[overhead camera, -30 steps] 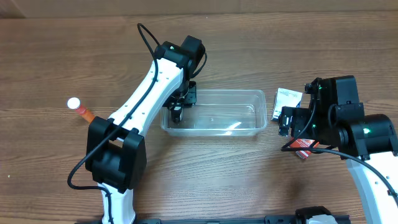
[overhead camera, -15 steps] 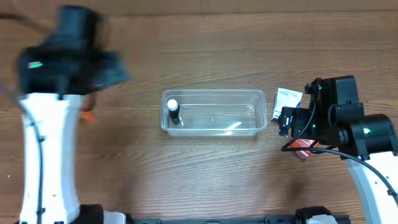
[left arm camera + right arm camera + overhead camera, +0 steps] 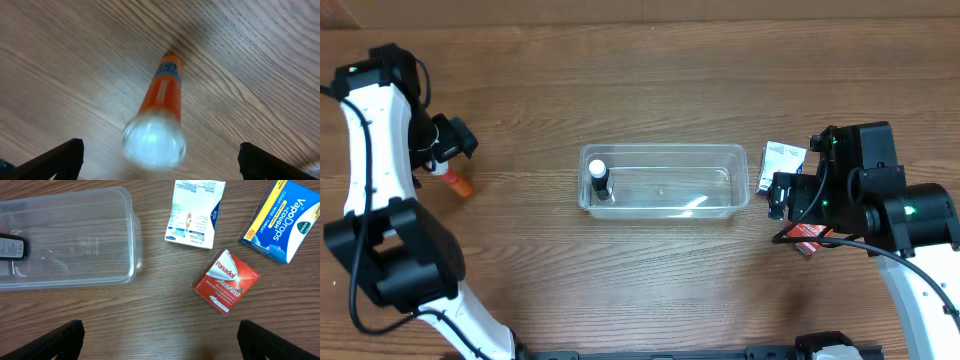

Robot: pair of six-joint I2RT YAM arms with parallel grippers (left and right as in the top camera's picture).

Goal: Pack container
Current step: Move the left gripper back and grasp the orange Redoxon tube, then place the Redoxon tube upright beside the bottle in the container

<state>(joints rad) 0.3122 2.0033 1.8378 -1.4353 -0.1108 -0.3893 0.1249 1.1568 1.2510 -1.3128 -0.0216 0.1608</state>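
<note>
The orange tube stands below my left gripper, and its cap is already between the open fingers. My left gripper will next go down past the cap and close on the orange body (image 3: 457, 182) (image 3: 162, 102).
The clear plastic container (image 3: 665, 148) lies at the table's middle, and a small dark bottle with a white cap (image 3: 599, 180) stands in its left end. Far to the left, my left gripper (image 3: 445, 150) hangs open over an orange tube with a white cap (image 3: 458, 183). In the left wrist view the tube (image 3: 162, 100) lies between the wide-apart fingers of that gripper (image 3: 160, 160), untouched. My right gripper (image 3: 782, 195) is open just right of the container. In the right wrist view its fingers (image 3: 160, 337) frame bare wood, with the container (image 3: 131, 230) at upper left.
A red Panadol box (image 3: 226, 281), a white sachet (image 3: 195, 212) and a blue VapoDrops box (image 3: 280, 220) lie right of the container. In the overhead view the red box (image 3: 805, 237) and the sachet (image 3: 783, 157) show beside the right arm.
My left gripper opened and left the bottle standing in the container. The left arm then swung far left over the orange tube. The right arm has not moved.
</note>
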